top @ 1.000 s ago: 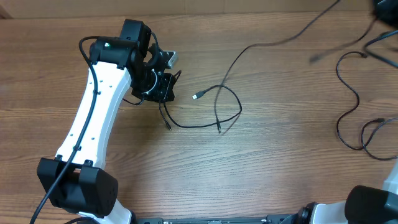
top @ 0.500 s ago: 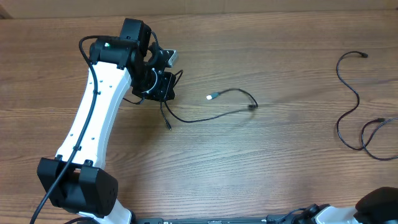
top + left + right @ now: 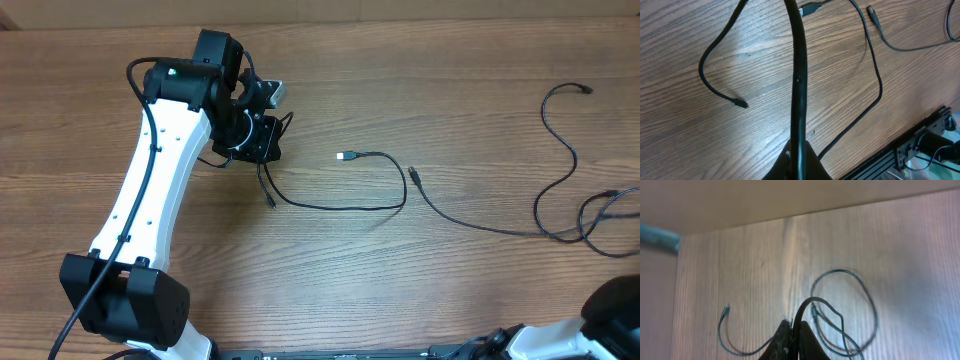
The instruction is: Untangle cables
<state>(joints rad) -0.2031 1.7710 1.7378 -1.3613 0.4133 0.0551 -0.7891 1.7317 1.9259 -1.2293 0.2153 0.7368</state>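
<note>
I will next lower my right gripper toward the left in the overhead view, over the looped cable's far side (image 3: 606,196) (image 3: 826,274), since the held part of the cable still arches above the wood.
My left gripper (image 3: 262,140) (image 3: 799,161) is shut on a thin black cable (image 3: 340,206) (image 3: 799,75). One short end of it (image 3: 742,104) lies below the gripper. The rest loops right and back to a silver plug (image 3: 345,156). A second black cable (image 3: 480,226) lies apart from it. It runs from its plug (image 3: 413,173) to the right, then curves up to the far right. My right gripper (image 3: 796,330) is shut on a black cable (image 3: 812,300). Looped cable (image 3: 867,295) lies on the wood beyond it.
More black cable loops (image 3: 600,245) lie at the right table edge. The right arm's dark body (image 3: 615,300) is at the bottom right corner. The white left arm (image 3: 150,190) stretches from the front left. A black frame rail (image 3: 920,135) runs along the table edge.
The right gripper swung from the far right corner out of view past the right edge, dragging a cable. That cable has come free of the left one and now lies across the middle right.
</note>
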